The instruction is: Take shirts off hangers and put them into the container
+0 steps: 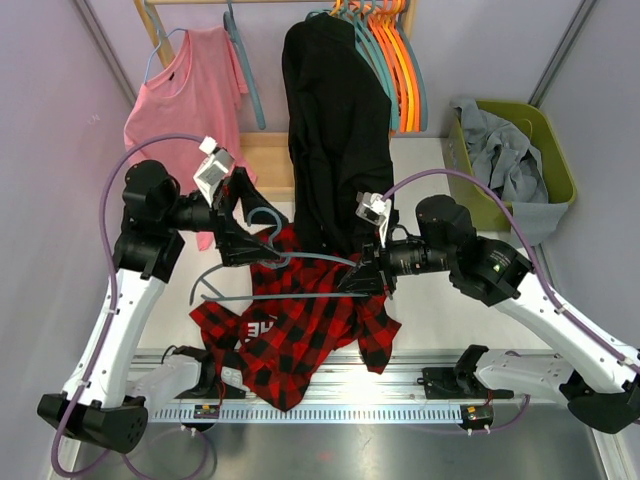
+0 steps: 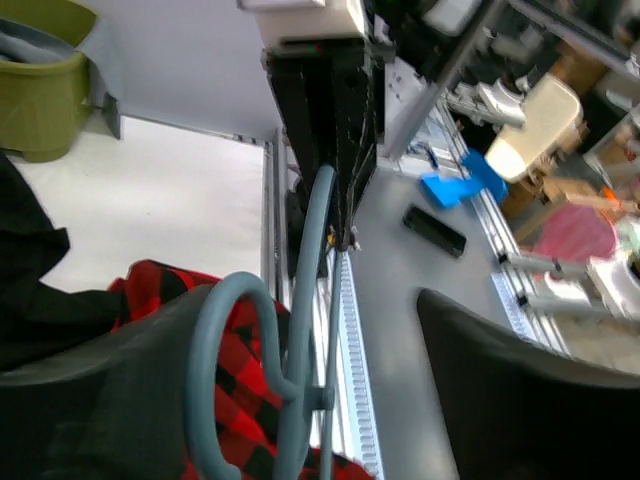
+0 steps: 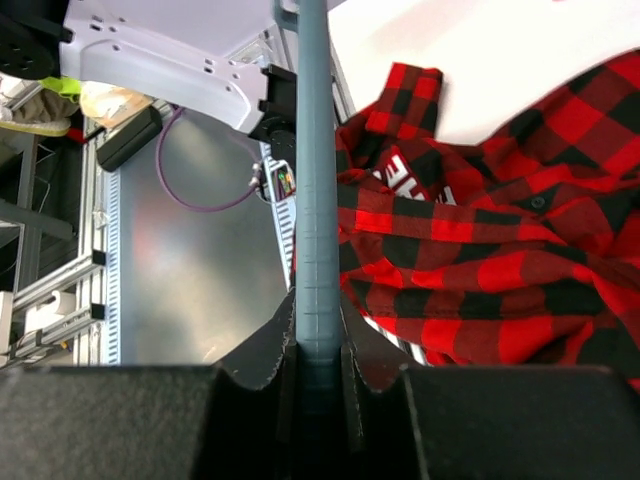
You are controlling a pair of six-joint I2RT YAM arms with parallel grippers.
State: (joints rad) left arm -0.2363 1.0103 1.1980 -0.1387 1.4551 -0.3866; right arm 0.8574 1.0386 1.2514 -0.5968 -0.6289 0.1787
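Note:
My right gripper rises outward to the hanging bar (image 1: 278, 2) above and outward of it next and releases beside the black shirt (image 1: 335, 130), as the hanger is bare.
A red-and-black plaid shirt (image 1: 290, 335) lies crumpled on the table's near edge, off its teal-blue hanger (image 1: 290, 296). That hanger hangs just above it between my two grippers. My right gripper (image 1: 362, 278) is shut on the hanger's arm (image 3: 315, 200), the jaws pressed against both sides of it (image 3: 320, 370). My left gripper (image 1: 250, 240) is open; the hanger's hook (image 2: 225, 330) stands loose between its spread fingers (image 2: 315, 340). The olive-green container (image 1: 560, 150) at the right holds a grey shirt (image 1: 500, 150). A black shirt (image 1: 335, 130) and a pink shirt (image 1: 190, 100) hang on the rail.
Several bare teal and orange hangers (image 1: 385, 50) crowd the rail's right end. The black shirt's hem drapes down to the table just behind both grippers. An aluminium rail with the arm bases (image 1: 400, 395) runs along the near edge.

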